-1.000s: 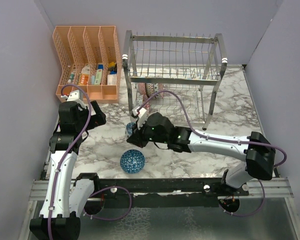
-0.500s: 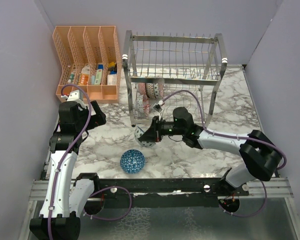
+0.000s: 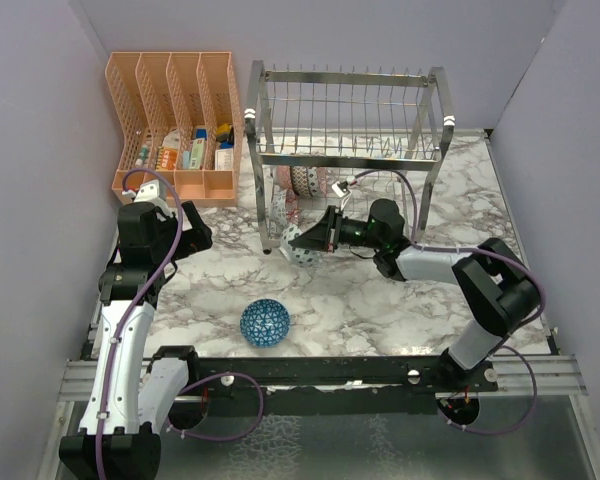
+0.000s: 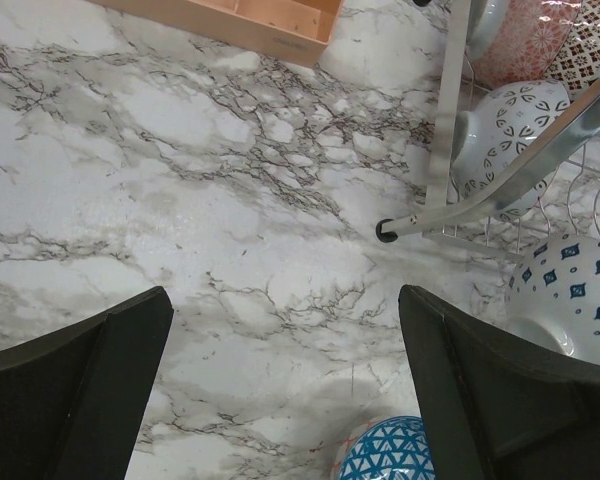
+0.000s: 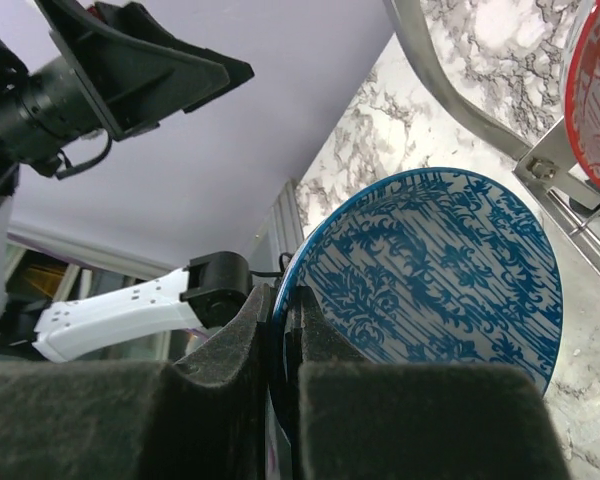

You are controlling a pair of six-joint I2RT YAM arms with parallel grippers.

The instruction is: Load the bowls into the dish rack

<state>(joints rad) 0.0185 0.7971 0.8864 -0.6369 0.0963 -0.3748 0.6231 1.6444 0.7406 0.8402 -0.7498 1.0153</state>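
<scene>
The robot's right gripper needs to move the blue-patterned bowl (image 3: 301,245) outward next and let go of it in the free spot beside the front bowl, on the lower level of the dish rack.
My right gripper (image 3: 321,234) is shut on the rim of a blue-patterned bowl (image 3: 301,245), holding it on edge beside the front left leg of the dish rack (image 3: 345,85). In the right wrist view the fingers (image 5: 248,322) pinch the rim of this bowl (image 5: 435,270). A second blue bowl (image 3: 265,322) sits upright on the table, and its top shows in the left wrist view (image 4: 388,456). A dark-and-white bowl (image 4: 510,125) and a pink-red bowl (image 4: 525,35) stand on the rack's lower tier. My left gripper (image 3: 202,232) hangs open over the marble, holding nothing.
An orange mesh organizer (image 3: 175,120) with small packets stands at the back left, close to the rack. The rack's slanted leg (image 4: 450,110) meets the table near the held bowl. Purple walls close in both sides.
My right arm has carried the blue-patterned bowl to the right and back toward the rack, lowering it. The left arm has not moved.
</scene>
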